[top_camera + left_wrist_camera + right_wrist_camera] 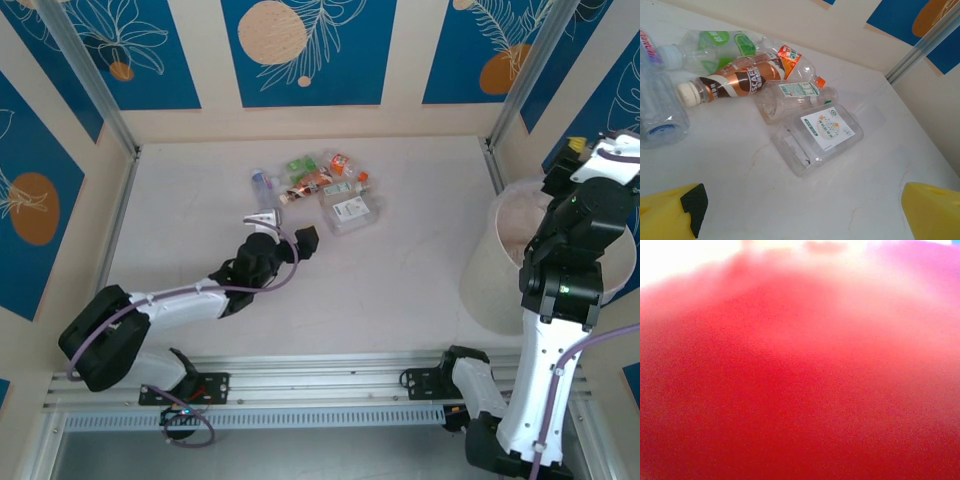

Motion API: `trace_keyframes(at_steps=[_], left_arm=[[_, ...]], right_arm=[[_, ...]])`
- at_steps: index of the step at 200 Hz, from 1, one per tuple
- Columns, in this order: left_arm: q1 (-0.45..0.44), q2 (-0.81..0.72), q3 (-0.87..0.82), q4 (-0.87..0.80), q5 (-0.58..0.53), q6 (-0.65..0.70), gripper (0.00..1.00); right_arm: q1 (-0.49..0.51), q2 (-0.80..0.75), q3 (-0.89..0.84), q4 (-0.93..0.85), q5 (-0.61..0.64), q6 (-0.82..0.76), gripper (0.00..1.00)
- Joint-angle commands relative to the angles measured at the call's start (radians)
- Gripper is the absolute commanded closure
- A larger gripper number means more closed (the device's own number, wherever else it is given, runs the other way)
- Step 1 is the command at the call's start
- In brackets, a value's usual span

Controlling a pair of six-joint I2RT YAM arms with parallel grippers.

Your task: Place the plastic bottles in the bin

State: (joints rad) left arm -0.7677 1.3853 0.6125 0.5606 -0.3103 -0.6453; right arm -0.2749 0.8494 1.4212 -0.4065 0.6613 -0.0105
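Observation:
My right gripper is above the bin and red still fills my wrist view, so I will lower it toward the bin's opening point(522, 220) and let go of the red thing.
Several plastic bottles lie bunched at the middle far side of the table point(400, 290). Nearest is a flat clear bottle with a white label point(817, 135) point(352, 212). Behind it lie a small bottle with a green-white label point(797, 95), a brown coffee bottle point(735, 82), a green-labelled one point(715, 47) and an orange-labelled one point(790, 57). A clear blue-tinted bottle point(657, 110) stands apart on the left. My left gripper point(287, 228) point(810, 212) is open and empty, just short of the flat bottle. My right arm point(575, 230) reaches over the bin point(500, 250). Its wrist view is a red blur.
Cream walls with blue panels close the table on three sides, with metal rails in the far corners point(110, 110). The bin stands against the right wall. Bare tabletop lies between the bottle bunch and the bin.

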Motion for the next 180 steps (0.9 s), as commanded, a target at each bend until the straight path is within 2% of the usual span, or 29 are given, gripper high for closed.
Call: trace_keyframes(at_steps=[1, 31, 53, 104, 136, 180], left_arm=[[0.013, 0.022, 0.050, -0.006, 0.042, -0.002, 0.00], [0.018, 0.056, 0.081, -0.014, 0.083, -0.015, 0.00], [0.018, 0.085, 0.105, -0.022, 0.114, -0.026, 0.00], [0.019, 0.107, 0.115, -0.012, 0.134, -0.057, 0.00], [0.021, 0.115, 0.119, -0.018, 0.138, -0.057, 0.00], [0.022, 0.126, 0.125, -0.018, 0.149, -0.068, 0.00]], right_arm=[[-0.053, 0.009, -0.026, -0.036, 0.091, 0.029, 0.63], [-0.064, 0.054, -0.040, -0.094, 0.167, -0.021, 0.61], [-0.087, 0.093, -0.060, -0.114, 0.149, -0.044, 0.57], [-0.124, 0.101, -0.253, 0.138, 0.120, -0.231, 0.58], [-0.156, 0.103, -0.339, 0.225, 0.110, -0.282, 0.50], [-0.198, 0.160, -0.363, 0.198, 0.075, -0.250, 0.38]])
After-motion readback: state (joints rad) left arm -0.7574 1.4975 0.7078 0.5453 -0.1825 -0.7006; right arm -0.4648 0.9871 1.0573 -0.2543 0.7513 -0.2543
